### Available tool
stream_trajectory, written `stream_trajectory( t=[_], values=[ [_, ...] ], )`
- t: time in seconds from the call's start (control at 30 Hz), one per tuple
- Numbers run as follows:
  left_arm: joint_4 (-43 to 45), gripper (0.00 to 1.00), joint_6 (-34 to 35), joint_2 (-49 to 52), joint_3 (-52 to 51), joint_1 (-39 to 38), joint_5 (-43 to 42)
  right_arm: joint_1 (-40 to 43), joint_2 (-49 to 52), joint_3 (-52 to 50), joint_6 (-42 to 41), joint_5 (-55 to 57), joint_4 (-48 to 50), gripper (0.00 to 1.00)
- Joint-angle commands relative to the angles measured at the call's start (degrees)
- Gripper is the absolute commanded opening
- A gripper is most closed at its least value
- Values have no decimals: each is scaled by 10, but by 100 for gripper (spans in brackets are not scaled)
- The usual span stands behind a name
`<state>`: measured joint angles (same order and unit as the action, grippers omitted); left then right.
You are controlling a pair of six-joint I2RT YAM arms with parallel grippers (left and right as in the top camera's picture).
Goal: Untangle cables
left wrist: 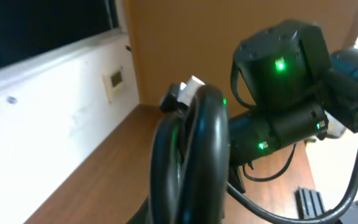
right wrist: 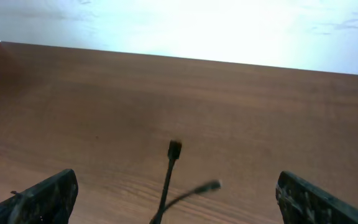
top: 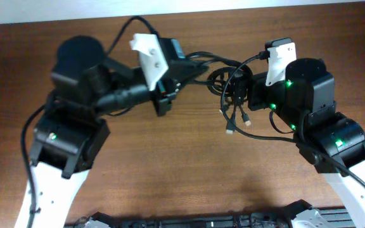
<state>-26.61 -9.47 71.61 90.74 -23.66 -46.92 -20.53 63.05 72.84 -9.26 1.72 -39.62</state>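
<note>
My left gripper moves up and left in the overhead view next, then down over bare tabletop to release the bundle, since its loops crowd my right gripper.
The cables (top: 224,81) are thin black cords bunched in loops between my two grippers at the far middle of the wooden table (top: 170,164). Two plug ends hang down from the bunch (top: 231,130). My left gripper (top: 197,66) reaches in from the left and looks shut on the cables. In the left wrist view the cable loops (left wrist: 191,155) fill the centre and hide the fingers. My right gripper (top: 238,88) is at the bunch's right side. In the right wrist view it is open (right wrist: 179,202), fingers wide apart, with two plug ends (right wrist: 174,149) dangling between them above the table.
A black ribbed object (top: 195,221) lies along the table's front edge; it also shows in the left wrist view (left wrist: 309,202). A white wall with a small switch plate (left wrist: 115,83) runs beyond the table's far edge. Thick arm wires loop near both wrists.
</note>
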Motion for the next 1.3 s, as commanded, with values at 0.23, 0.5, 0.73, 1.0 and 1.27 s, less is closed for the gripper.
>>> stream_trajectory(
  t=[0.23, 0.5, 0.73, 1.0, 1.27],
  values=[
    [95, 0, 81, -82, 18, 74, -28, 8, 11, -6, -2, 70, -47, 99],
    [193, 0, 178, -84, 18, 118, -28, 8, 11, -6, -3, 72, -55, 99],
    [236, 0, 236, -84, 18, 151, 15, 8, 11, -6, -3, 74, -61, 98],
    [249, 0, 247, -84, 18, 156, 57, 8, 11, -6, -3, 93, -82, 99],
    [257, 0, 247, -83, 18, 156, 125, 8, 11, -6, -2, 113, -103, 99]
  ],
)
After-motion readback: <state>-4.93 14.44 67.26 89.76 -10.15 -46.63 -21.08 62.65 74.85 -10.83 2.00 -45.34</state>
